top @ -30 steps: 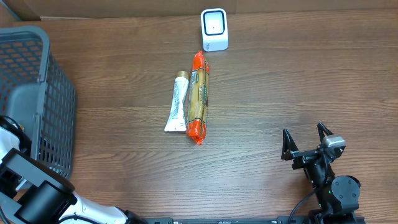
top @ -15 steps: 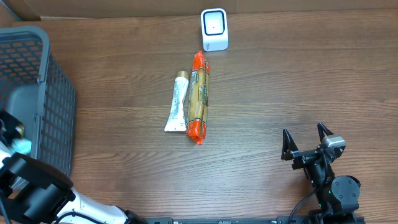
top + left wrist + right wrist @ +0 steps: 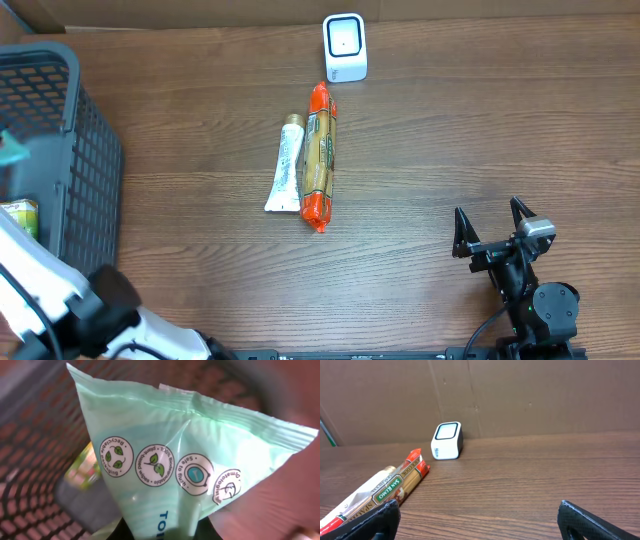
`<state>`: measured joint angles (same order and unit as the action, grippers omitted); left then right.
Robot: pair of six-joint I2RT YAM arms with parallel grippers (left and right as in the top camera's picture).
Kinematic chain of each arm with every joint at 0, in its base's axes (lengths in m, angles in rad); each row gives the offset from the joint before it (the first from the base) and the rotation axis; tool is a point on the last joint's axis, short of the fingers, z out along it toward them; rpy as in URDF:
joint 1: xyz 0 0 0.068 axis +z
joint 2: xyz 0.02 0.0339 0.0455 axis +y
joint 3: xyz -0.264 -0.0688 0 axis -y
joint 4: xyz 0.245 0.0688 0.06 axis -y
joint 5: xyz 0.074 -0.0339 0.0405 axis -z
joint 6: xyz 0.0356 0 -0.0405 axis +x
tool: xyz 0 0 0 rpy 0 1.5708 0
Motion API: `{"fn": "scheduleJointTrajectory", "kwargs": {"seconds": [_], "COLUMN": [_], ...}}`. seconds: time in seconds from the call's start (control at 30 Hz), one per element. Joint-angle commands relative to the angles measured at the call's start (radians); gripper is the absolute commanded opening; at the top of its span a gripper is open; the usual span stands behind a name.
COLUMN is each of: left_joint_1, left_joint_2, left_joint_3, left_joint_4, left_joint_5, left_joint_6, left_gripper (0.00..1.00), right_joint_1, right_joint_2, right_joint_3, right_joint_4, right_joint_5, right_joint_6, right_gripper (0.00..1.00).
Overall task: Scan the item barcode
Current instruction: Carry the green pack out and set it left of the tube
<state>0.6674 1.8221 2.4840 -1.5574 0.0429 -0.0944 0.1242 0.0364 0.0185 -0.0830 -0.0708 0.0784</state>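
Observation:
My left gripper moves over the basket's side and down to the tabletop (image 3: 250,197) beside the white tube next, and releases the packet (image 3: 12,150) there because that spot lies empty.
My left gripper (image 3: 170,532) is shut on the lower end of a mint-green plastic packet (image 3: 185,455) that fills the left wrist view, over the inside of the grey basket (image 3: 30,485). Its visible face carries round recycling and flushable logos; no barcode shows. From overhead only a teal corner of the packet (image 3: 12,150) shows over the basket (image 3: 90,170). The white scanner (image 3: 345,47) stands at the table's far middle, also in the right wrist view (image 3: 447,441). My right gripper (image 3: 492,228) rests open near the front right, nothing between its fingers.
A red-ended spaghetti pack (image 3: 320,155) and a white tube (image 3: 286,165) lie side by side mid-table, in front of the scanner. A green and yellow item (image 3: 18,215) lies inside the basket. A cardboard wall (image 3: 520,395) backs the table.
The left arm has swung within the basket, and the teal packet has moved from the basket's near side toward its far side. The right arm has not moved.

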Motion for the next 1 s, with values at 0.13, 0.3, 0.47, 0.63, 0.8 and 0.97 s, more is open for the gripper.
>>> {"fn": "scheduleJointTrajectory", "kwargs": {"seconds": [0.13,0.3,0.47,0.63,0.8,0.97], "left_joint_1": [-0.228,-0.431,-0.561,-0.615,-0.64,-0.657], "left_joint_2": [-0.183,-0.159,-0.135,-0.134,-0.134,-0.134], "left_joint_3": [0.053,-0.015,-0.226,-0.515,-0.81,-1.075], "left_joint_4": [-0.057,-0.132,-0.11,0.021,0.235,0.46], "left_joint_5": [0.194,0.195,0.197,0.251,0.25,0.175], "left_joint_6": [0.074,0.073,0.072,0.062,0.026,-0.021], "left_gripper": [0.04,0.04,0.05,0.04,0.04,0.04], "right_joint_1": [-0.004,-0.004,-0.004,-0.004,-0.004,-0.004], "right_joint_2": [-0.009,-0.009,-0.009,-0.009,-0.009,-0.009], "right_joint_3": [-0.011,-0.011,-0.011,-0.011,-0.011,-0.011], "right_joint_4": [0.005,0.005,0.005,0.005,0.005,0.005], "right_joint_5": [0.006,0.006,0.006,0.006,0.006,0.006], "right_joint_6": [0.003,0.003,0.003,0.003,0.003,0.003], "right_gripper": [1.0,1.0,1.0,1.0,1.0,1.0]}}
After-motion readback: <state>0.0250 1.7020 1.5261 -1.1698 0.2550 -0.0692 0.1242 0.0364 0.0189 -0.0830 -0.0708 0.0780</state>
